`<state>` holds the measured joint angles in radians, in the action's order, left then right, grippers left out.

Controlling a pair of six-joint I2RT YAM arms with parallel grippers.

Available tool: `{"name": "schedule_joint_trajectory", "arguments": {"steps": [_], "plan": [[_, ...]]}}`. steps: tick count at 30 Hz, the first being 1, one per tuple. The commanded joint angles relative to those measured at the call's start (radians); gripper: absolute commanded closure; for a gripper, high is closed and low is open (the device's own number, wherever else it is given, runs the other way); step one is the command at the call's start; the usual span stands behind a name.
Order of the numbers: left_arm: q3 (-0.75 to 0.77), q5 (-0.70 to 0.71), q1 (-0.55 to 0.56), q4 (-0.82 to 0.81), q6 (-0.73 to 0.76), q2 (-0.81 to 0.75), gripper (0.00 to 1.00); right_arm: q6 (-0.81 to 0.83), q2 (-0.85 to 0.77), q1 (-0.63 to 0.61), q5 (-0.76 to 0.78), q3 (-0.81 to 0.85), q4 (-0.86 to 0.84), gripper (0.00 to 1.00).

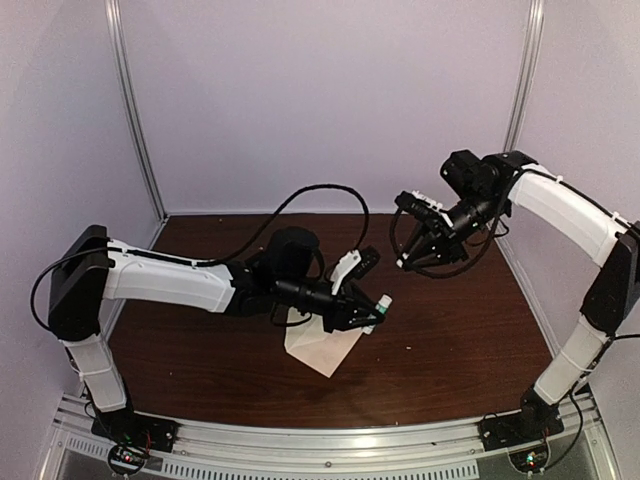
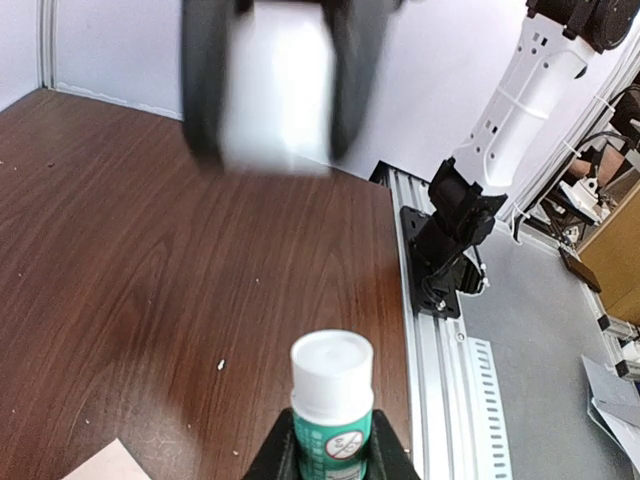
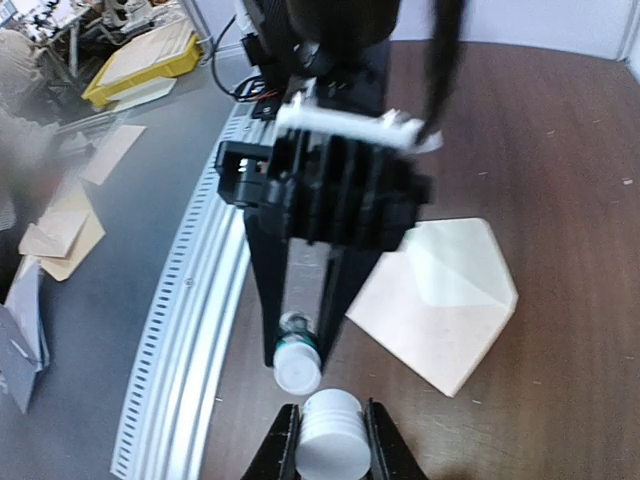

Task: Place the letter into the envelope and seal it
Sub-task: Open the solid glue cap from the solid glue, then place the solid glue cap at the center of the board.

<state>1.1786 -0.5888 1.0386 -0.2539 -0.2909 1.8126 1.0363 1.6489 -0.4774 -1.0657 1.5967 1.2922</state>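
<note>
My right gripper is still to get down onto the wood (image 1: 428,312) (image 3: 490,438), so it needs to lower away from the glue stick first, tilting down.
The envelope (image 1: 322,348) lies on the table with its pointed flap open; it also shows in the right wrist view (image 3: 440,300). No separate letter sheet is in view. My left gripper (image 1: 372,315) is shut on a green glue stick (image 2: 332,400) with a white top and holds it above the table beside the envelope. My right gripper (image 3: 331,440) is shut on a white ribbed cap (image 3: 331,432). It hovers close to the glue stick's (image 3: 297,362) tip. In the top view the right gripper (image 1: 404,260) is up and to the right of the left one.
The dark wood table (image 1: 450,330) ends at a metal rail (image 1: 330,440) along the near edge, where both arm bases are bolted. Purple walls enclose the back and sides. A black cable (image 1: 320,195) loops over the left arm.
</note>
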Motion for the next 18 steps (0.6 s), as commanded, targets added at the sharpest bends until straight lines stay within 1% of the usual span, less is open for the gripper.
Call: {"name": "schedule_joint_trajectory", "arguments": {"steps": [1,4,7,9,10,12,15,18], "plan": [[-0.008,-0.044,-0.007,0.074,0.068,0.009,1.00,0.108,-0.040,0.098,0.064,0.063,0.107,0.98],[-0.017,-0.025,-0.010,0.074,0.068,0.001,1.00,0.084,-0.036,0.127,0.036,-0.014,0.078,0.97],[-0.021,-0.016,-0.011,0.073,0.066,-0.006,1.00,-0.040,-0.050,0.155,0.041,-0.142,-0.063,0.96],[-0.027,-0.004,-0.011,0.077,0.067,-0.015,1.00,-0.190,-0.075,0.171,0.123,-0.257,-0.248,0.96],[-0.032,0.007,-0.012,0.081,0.068,-0.022,1.00,-0.231,-0.084,0.175,0.173,-0.307,-0.316,0.95],[-0.040,0.029,-0.017,0.091,0.074,-0.038,1.00,-0.327,-0.093,0.178,0.319,-0.400,-0.458,0.94],[-0.060,0.074,-0.026,0.091,0.069,-0.067,1.00,-0.383,-0.084,0.180,0.454,-0.467,-0.547,0.95],[-0.081,0.113,-0.034,0.079,0.065,-0.099,1.00,-0.414,-0.074,0.180,0.549,-0.514,-0.633,0.95]]}}
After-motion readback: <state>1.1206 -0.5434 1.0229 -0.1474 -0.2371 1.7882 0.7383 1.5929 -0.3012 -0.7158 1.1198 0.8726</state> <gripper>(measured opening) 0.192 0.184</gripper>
